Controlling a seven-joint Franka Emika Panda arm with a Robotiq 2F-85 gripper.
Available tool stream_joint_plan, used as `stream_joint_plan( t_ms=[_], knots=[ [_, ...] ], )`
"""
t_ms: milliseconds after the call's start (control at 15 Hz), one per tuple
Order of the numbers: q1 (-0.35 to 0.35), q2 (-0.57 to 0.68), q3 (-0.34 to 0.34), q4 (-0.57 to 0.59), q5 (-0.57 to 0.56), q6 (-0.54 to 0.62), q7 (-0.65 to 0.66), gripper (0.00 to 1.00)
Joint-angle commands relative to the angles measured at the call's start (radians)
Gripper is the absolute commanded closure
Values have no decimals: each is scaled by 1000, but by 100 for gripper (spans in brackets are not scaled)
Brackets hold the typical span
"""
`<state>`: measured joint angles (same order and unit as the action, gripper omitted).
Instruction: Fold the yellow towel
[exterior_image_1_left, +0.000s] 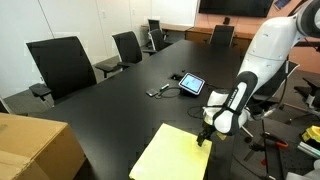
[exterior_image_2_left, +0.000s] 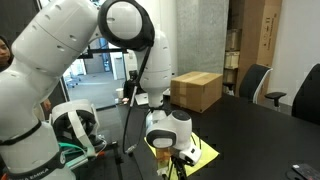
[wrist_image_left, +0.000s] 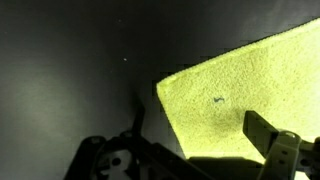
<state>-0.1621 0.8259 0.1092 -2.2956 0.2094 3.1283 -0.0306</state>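
Note:
My gripper stays low over the towel's corner (exterior_image_1_left: 205, 141) (wrist_image_left: 176, 115) next, then closes its fingers across the towel's edge.
The yellow towel (exterior_image_1_left: 172, 155) lies flat on the black table near its front edge. It also shows in an exterior view (exterior_image_2_left: 206, 152) and in the wrist view (wrist_image_left: 240, 85). My gripper (exterior_image_1_left: 204, 136) hangs low over the towel's far corner, close to the cloth. In an exterior view it (exterior_image_2_left: 181, 159) sits just at the towel's edge. In the wrist view the gripper (wrist_image_left: 200, 135) is open: one finger is over the towel at the right, the other over bare table at the left. Nothing is held between the fingers.
A small tablet (exterior_image_1_left: 190, 83) with a cable lies mid-table. A tan cardboard box (exterior_image_1_left: 30, 150) stands at the near corner and also shows in an exterior view (exterior_image_2_left: 195, 90). Black office chairs (exterior_image_1_left: 62, 66) line the table's side.

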Motion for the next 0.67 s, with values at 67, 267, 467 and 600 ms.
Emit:
stream_joint_plan(
  t_ms=[67,267,467,600],
  knots=[
    [-13,27,8,26,-28,1,34,0],
    [-14,28,12,24,-31,-8,33,0],
    [-3,23,12,19,-31,-10,36,0],
    [1,14,18,12,-34,-13,35,0]
  ],
)
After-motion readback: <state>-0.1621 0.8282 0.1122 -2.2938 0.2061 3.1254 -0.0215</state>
